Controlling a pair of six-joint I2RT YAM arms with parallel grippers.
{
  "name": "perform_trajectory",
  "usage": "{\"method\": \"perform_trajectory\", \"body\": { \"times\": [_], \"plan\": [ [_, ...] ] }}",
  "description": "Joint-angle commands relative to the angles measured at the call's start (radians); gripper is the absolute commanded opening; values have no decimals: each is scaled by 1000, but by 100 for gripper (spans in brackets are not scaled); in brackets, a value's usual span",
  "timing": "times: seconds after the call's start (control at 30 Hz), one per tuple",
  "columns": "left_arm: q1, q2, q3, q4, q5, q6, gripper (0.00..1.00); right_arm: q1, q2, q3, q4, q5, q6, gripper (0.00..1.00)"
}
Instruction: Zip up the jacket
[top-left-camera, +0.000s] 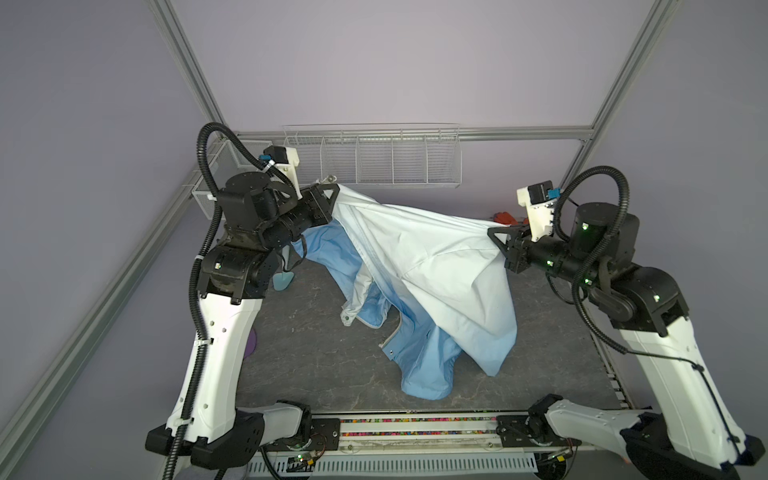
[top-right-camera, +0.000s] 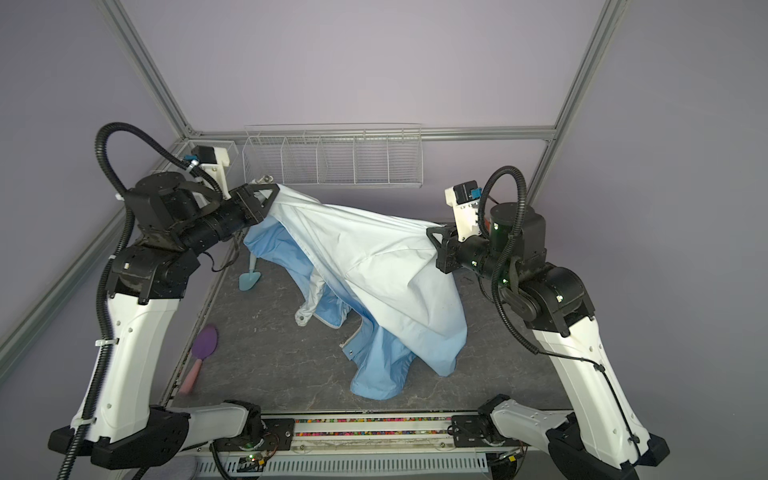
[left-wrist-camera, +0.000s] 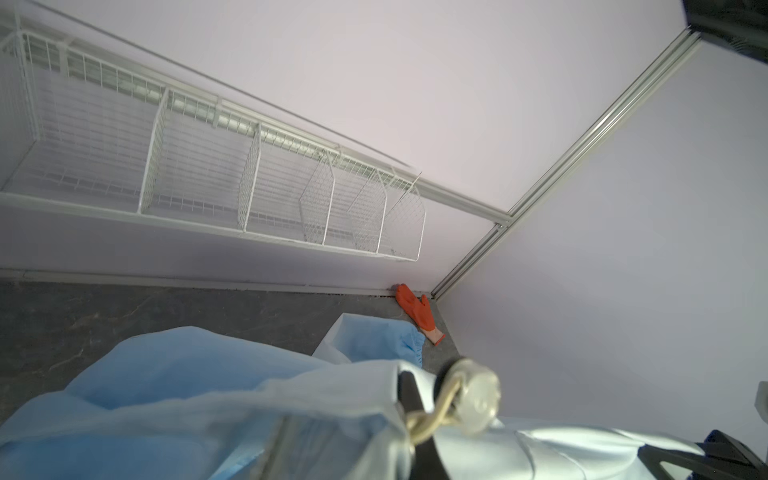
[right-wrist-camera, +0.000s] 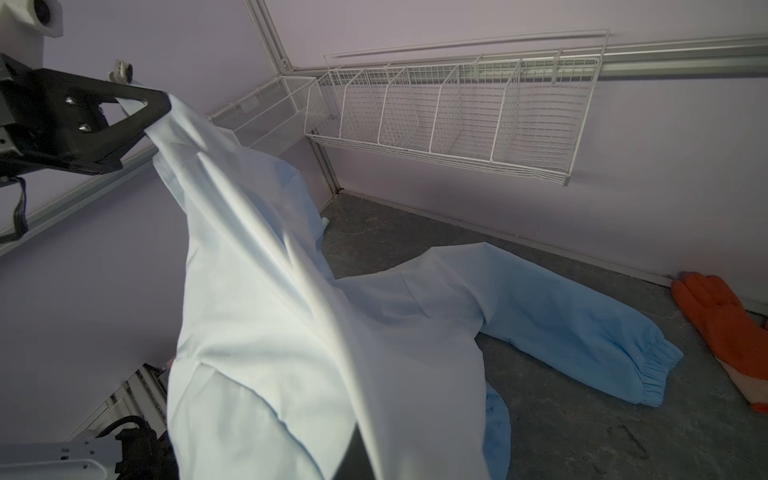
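The right gripper brings the hanging edge outward down onto the dark table near the orange glove next and releases, since that table lies below and outward.
The jacket (top-left-camera: 432, 257) (top-right-camera: 374, 257), light blue fading to whitish, hangs stretched between both grippers above the dark table (top-left-camera: 316, 365). My left gripper (top-left-camera: 333, 194) (top-right-camera: 273, 192) is shut on one upper edge, next to a plastic toggle on an elastic cord (left-wrist-camera: 473, 399); a black finger (left-wrist-camera: 410, 400) shows against the cloth. My right gripper (top-left-camera: 493, 232) (top-right-camera: 432, 232) is shut on the opposite edge, its black jaws pinching the cloth at their tips (right-wrist-camera: 291, 353). The white zipper (top-left-camera: 358, 249) runs down the open front. One sleeve with a gathered cuff (right-wrist-camera: 640, 365) lies on the table.
A white wire rack (top-left-camera: 374, 160) hangs on the back wall, with a small wire basket (top-left-camera: 226, 160) in the left corner. An orange glove (right-wrist-camera: 723, 328) lies at the back right. A purple brush with a pink handle (top-right-camera: 206, 343) and a light-blue tool (top-right-camera: 249, 280) lie at the left.
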Motion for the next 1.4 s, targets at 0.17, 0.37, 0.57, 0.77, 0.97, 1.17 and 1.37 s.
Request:
{"method": "perform_trajectory", "body": {
  "times": [0.17,0.37,0.57,0.77,0.97,1.17,1.37],
  "plan": [
    [-117,141,-122,52,-239,80,0,-191,252,-100,-104,69,61,7],
    [-285,350,-84,79,-359,129,0,-365,428,-109,-111,123,123,7],
    [-343,578,79,-27,-637,-10,0,-457,529,-57,-118,141,192,54],
    [-342,701,202,-71,-676,-24,39,-452,434,-109,-102,69,172,74],
    [-341,642,177,-96,-728,-54,53,-430,227,-292,-90,-12,148,82],
    [-341,434,-59,-51,-624,-86,63,-334,18,-478,-153,-24,148,86],
    [-338,282,-383,100,-394,-148,64,-228,-110,-700,-178,15,210,84]
  ]
}}
